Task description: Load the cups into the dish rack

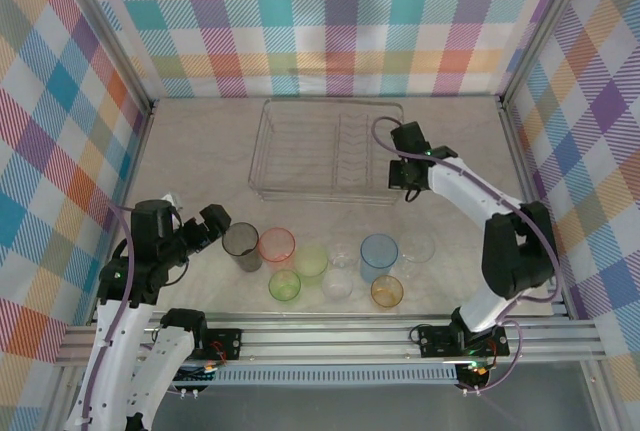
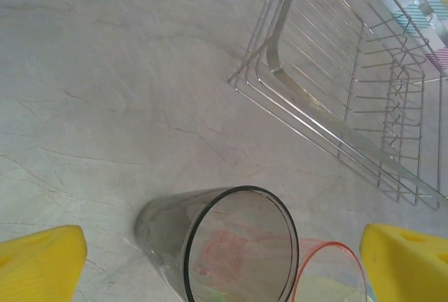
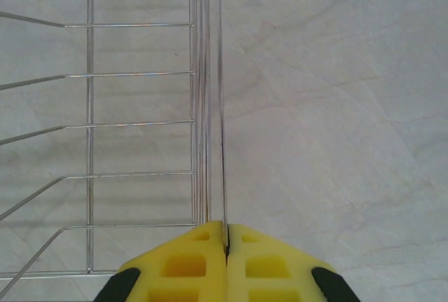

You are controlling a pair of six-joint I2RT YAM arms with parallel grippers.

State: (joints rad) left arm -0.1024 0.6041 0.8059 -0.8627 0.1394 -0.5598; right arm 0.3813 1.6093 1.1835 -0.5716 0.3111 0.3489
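Bare table lies between the rack and the cups. My right gripper should pull the rack's rim wire back toward my base.
The silver wire dish rack (image 1: pixel 262 141) stands at the back middle of the table. My right gripper (image 1: pixel 406 187) is at its near right corner. In the right wrist view it (image 3: pixel 225 228) is shut on the rack's rim wire (image 3: pixel 222 141). Several cups stand in a cluster in front: smoky grey (image 1: pixel 241 244), pink-red (image 1: pixel 276 247), two green (image 1: pixel 311 261), light blue (image 1: pixel 379 254), orange (image 1: pixel 386 291) and clear ones (image 1: pixel 339 281). My left gripper (image 1: pixel 212 223) is open just left of the grey cup. Its yellow fingertips (image 2: pixel 42 263) flank the grey cup (image 2: pixel 231 246) without touching it.
Checked walls and aluminium frame posts enclose the marble-patterned table on three sides. A metal rail (image 1: pixel 330 336) runs along the near edge by the arm bases. The rack's corner (image 2: pixel 336 85) lies beyond the grey cup, with bare table between them.
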